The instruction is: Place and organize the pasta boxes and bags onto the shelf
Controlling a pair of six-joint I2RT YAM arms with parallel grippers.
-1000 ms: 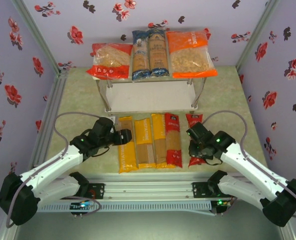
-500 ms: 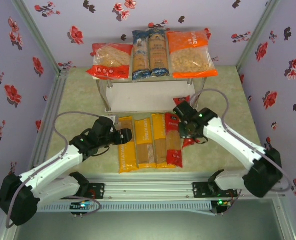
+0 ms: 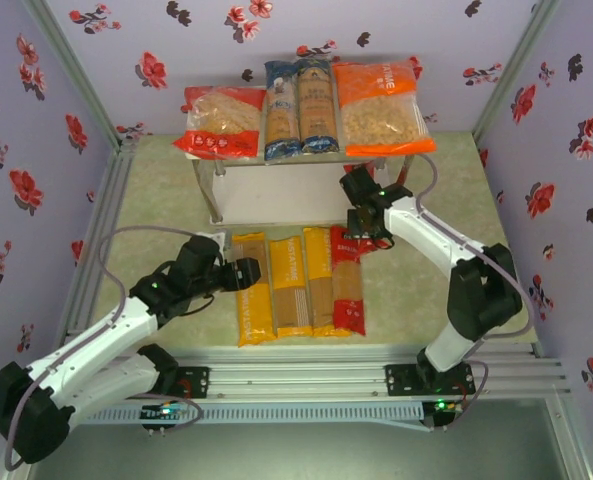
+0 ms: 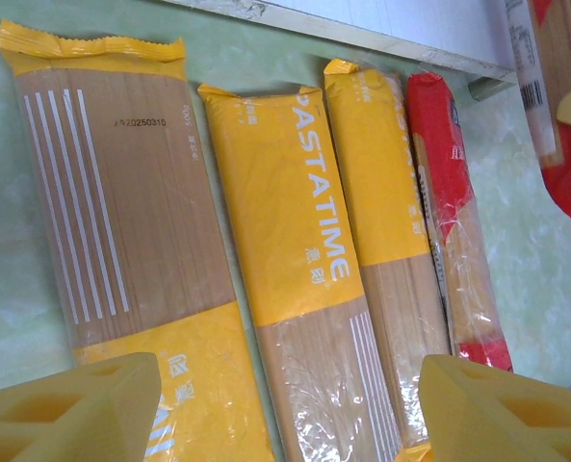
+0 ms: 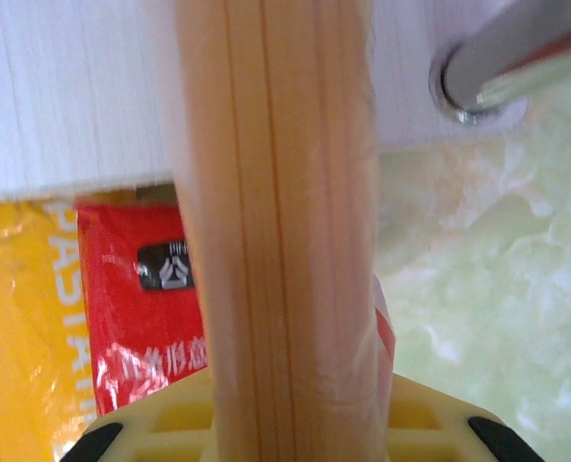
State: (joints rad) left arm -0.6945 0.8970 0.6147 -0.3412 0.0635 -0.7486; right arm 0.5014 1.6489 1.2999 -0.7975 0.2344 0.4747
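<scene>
The bare spot on the lower board (image 3: 338, 198) beside the metal leg is outward of my right gripper. My right gripper will move outward next and let go of the pack there.
My right gripper (image 3: 362, 214) is shut on a red-ended spaghetti pack (image 5: 275, 192), held off the table at the right front corner of the shelf (image 3: 296, 192). The top tier carries a red-ended bag (image 3: 221, 120), two blue packs (image 3: 301, 105) and an orange bag (image 3: 381, 105). Three yellow-orange packs (image 3: 288, 285) and a red pack (image 3: 346, 285) lie side by side on the table in front of the shelf. My left gripper (image 3: 246, 272) hovers open over the near ends of the yellow packs (image 4: 285, 250), its fingertips (image 4: 73, 404) well apart with nothing held.
The shelf's lower board (image 5: 73, 96) is bare, and its right front metal leg (image 5: 502, 67) stands close beside the held pack. Floral walls close in the back and sides. Green tabletop (image 3: 156, 200) lies open left and right of the shelf.
My right arm has lifted the red-ended pack from the table's right side and swung it away from me and leftward to the shelf's front corner. The left gripper has barely moved.
</scene>
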